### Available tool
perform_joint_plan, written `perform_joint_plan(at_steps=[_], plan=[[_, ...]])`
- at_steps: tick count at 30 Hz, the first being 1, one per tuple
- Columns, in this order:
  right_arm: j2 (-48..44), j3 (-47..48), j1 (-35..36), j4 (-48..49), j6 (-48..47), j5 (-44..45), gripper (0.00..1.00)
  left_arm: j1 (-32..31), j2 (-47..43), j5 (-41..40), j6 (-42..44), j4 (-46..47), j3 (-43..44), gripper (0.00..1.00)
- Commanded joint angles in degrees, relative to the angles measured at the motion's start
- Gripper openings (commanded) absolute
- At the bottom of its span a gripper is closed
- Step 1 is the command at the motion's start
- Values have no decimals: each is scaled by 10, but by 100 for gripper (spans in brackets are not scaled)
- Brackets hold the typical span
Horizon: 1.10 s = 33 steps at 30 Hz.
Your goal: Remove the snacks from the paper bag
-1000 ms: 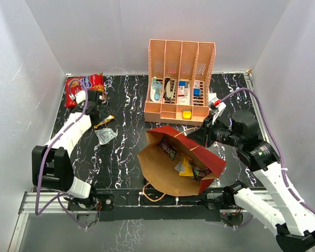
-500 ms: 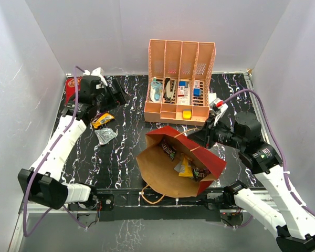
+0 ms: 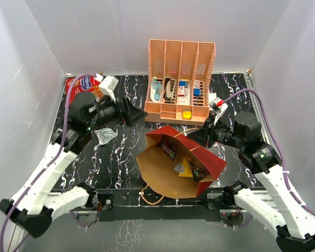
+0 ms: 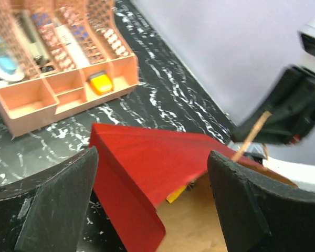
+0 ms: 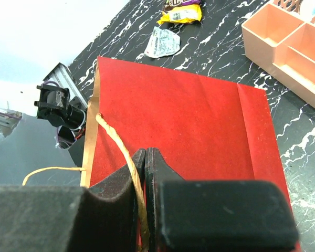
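Note:
My left gripper moves back and down into the bag's opening next, onto the near end of the purple-brown packet (image 3: 169, 151), since it is clear of the yellow packet.
The paper bag (image 3: 202, 156), red outside and brown inside, lies at table centre with its mouth open toward the near edge. Inside show a purple-brown packet (image 3: 169, 151), a yellow packet (image 3: 186, 168) and a dark packet (image 3: 201, 172). My right gripper (image 3: 198, 137) is shut on the bag's twine handle (image 5: 118, 144), over the red side (image 5: 184, 121). My left gripper (image 3: 139, 114) is open and empty, just above the bag's far-left corner (image 4: 147, 157); a yellow packet (image 4: 177, 194) peeks from under the red flap. The red cookie bag (image 3: 83, 84), a silver packet (image 3: 105, 135) and a yellow packet (image 5: 181, 13) lie at the left.
The peach slotted rack (image 3: 181, 63) with small blue-white items stands at the back, just beyond the bag; it also shows in the left wrist view (image 4: 63, 89). A second twine handle (image 3: 153, 195) hangs over the near table edge. White walls enclose the table.
My left arm has swung from the far-left corner by the cookie bag to the right, toward the paper bag, with its jaws open. The right arm and the bag have stayed still.

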Motion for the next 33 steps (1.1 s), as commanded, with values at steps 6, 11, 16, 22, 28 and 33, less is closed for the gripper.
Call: perform_joint_plan(at_steps=[6, 11, 16, 22, 28, 33], plan=[[-8, -10, 3, 49, 12, -8, 8, -113, -141, 60, -12, 221, -183, 77], [-10, -10, 3, 49, 14, -6, 8, -222, -132, -18, 0, 188, -213, 71], [-8, -12, 3, 49, 13, -3, 8, -392, -117, -187, 30, 193, -237, 71], [-6, -12, 3, 49, 14, -4, 8, -564, -33, -433, 41, 209, -251, 70], [-11, -15, 3, 46, 12, 1, 8, -568, 123, -625, -50, 136, -209, 63], [-6, -10, 3, 44, 13, -3, 8, -568, 206, -678, -64, 159, -195, 61]])
